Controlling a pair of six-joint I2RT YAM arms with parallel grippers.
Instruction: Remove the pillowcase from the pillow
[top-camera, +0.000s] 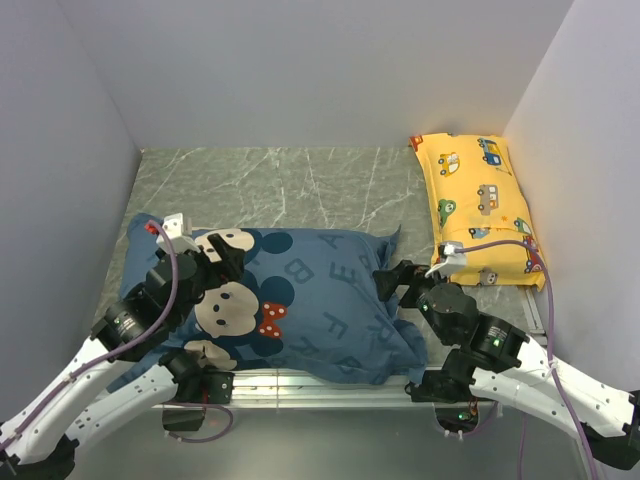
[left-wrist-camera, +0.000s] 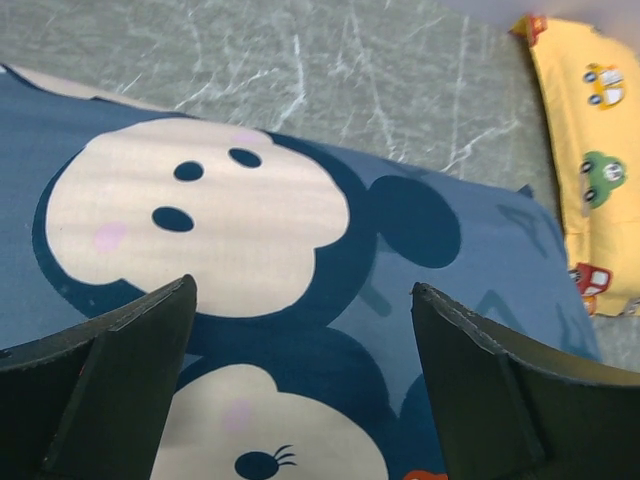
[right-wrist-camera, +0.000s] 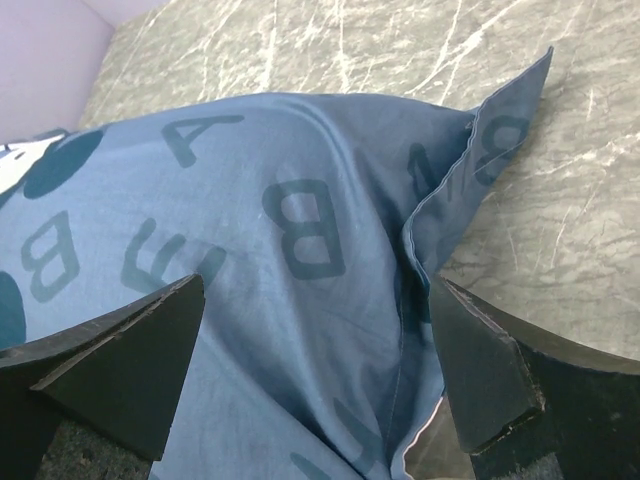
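Note:
The robot's right gripper will swing to the left in the top view, back and down, because the pillowcase's cloth (top-camera: 289, 342) next to the red bow is below it and on that side.
The dark-blue pillowcase (top-camera: 300, 300) with mouse faces, a red bow and darker blue letters lies across the table, stuffed plump. The white pillow is hidden inside it. My left gripper (top-camera: 225, 262) is open above the mouse faces at the left end; its wrist view shows the print (left-wrist-camera: 200, 220) between the spread fingers (left-wrist-camera: 130, 350). My right gripper (top-camera: 392, 282) is open over the case's right end, by the hemmed open edge (right-wrist-camera: 440, 200), with fabric (right-wrist-camera: 300, 300) between its fingers (right-wrist-camera: 480, 370). Neither holds anything.
A yellow car-print pillow (top-camera: 480, 205) lies at the back right against the wall, also in the left wrist view (left-wrist-camera: 590, 150). Grey marble tabletop (top-camera: 290, 185) shows behind the pillowcase. White walls close in left, back and right.

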